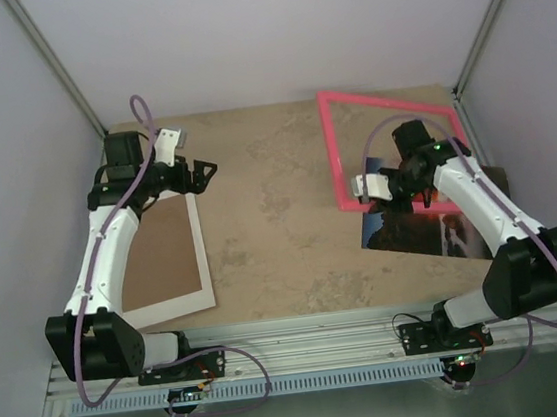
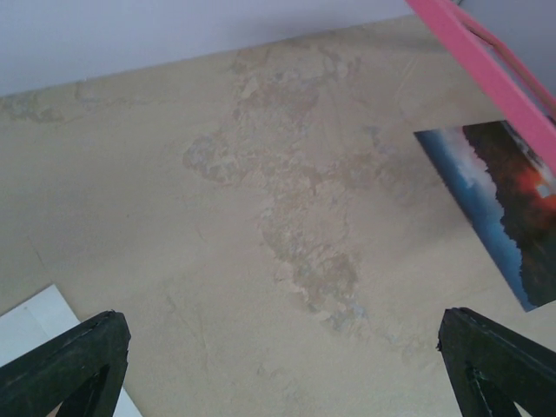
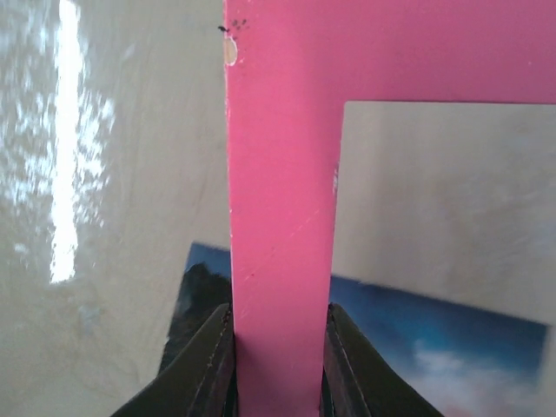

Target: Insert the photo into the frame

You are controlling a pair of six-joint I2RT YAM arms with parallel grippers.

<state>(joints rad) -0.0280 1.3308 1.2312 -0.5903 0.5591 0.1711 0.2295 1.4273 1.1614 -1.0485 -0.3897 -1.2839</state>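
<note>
I should lift my left gripper, tilt it up and bring it onto the pink frame's far bar (image 1: 367,100), because that is to its right in the top view.
The pink frame (image 1: 334,152) is held up above the back right of the table, and its near bar crosses over the middle of the photo (image 1: 405,230). My right gripper (image 1: 398,187) is shut on that near bar. In the right wrist view both fingers press the sides of the pink frame (image 3: 278,200), with the photo (image 3: 434,339) under it. My left gripper (image 1: 204,172) hangs open at the back left, holding nothing. In its wrist view the fingers (image 2: 69,365) stand wide apart over bare table, with the photo (image 2: 508,208) and the frame (image 2: 486,69) far to the right.
A brown backing board (image 1: 163,252) on a white sheet lies at the left under the left arm; its white corner (image 2: 35,321) shows in the left wrist view. Grey walls close in on three sides. A metal rail (image 1: 313,330) runs along the near edge.
</note>
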